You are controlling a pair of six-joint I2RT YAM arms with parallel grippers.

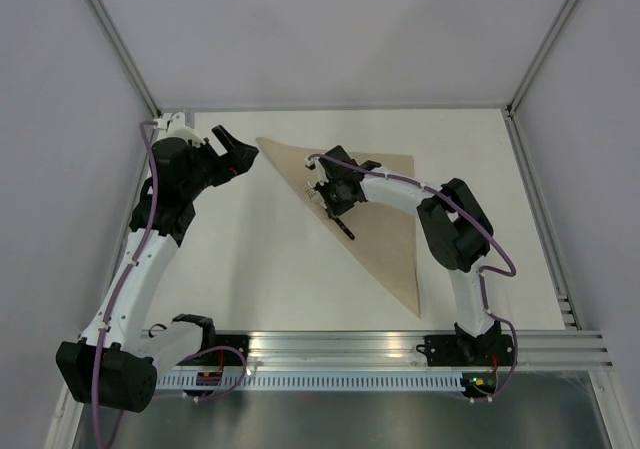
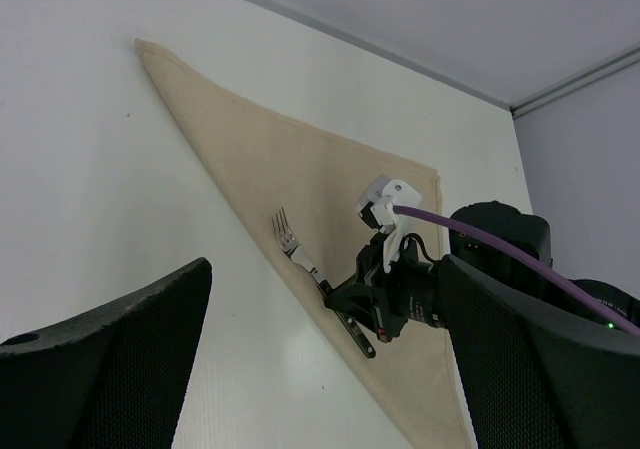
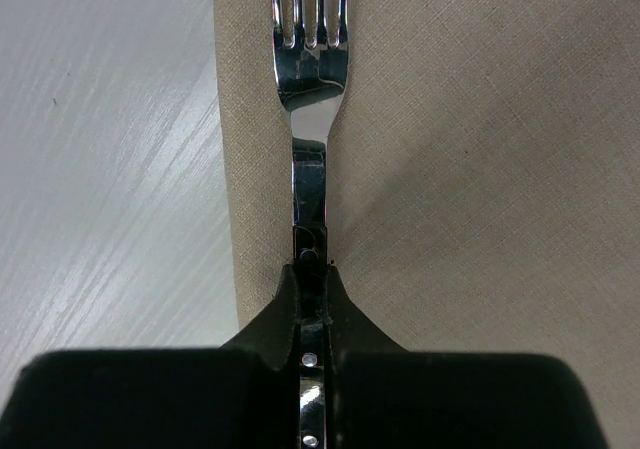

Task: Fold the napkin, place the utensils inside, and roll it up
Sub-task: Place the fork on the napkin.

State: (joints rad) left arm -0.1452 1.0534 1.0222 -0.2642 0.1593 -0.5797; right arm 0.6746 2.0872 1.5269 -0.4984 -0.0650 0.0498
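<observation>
My right gripper should next drag fork and napkin back and to the left in the top view and let go of them there, because that part of the white table is bare.
The tan napkin lies folded in a triangle on the white table, its long edge running from the far left corner to the near right. My right gripper is shut on the black handle of the fork and holds it along that long edge. In the right wrist view, the silver tines rest on the napkin just inside its left edge, with the gripper clamped on the handle. My left gripper is open and empty, hovering by the napkin's far left corner. Its view shows the fork and the napkin.
White walls close the table on the left, far and right sides. An aluminium rail runs along the near edge by the arm bases. Bare white table lies left of the napkin. A purple cable trails from the right wrist.
</observation>
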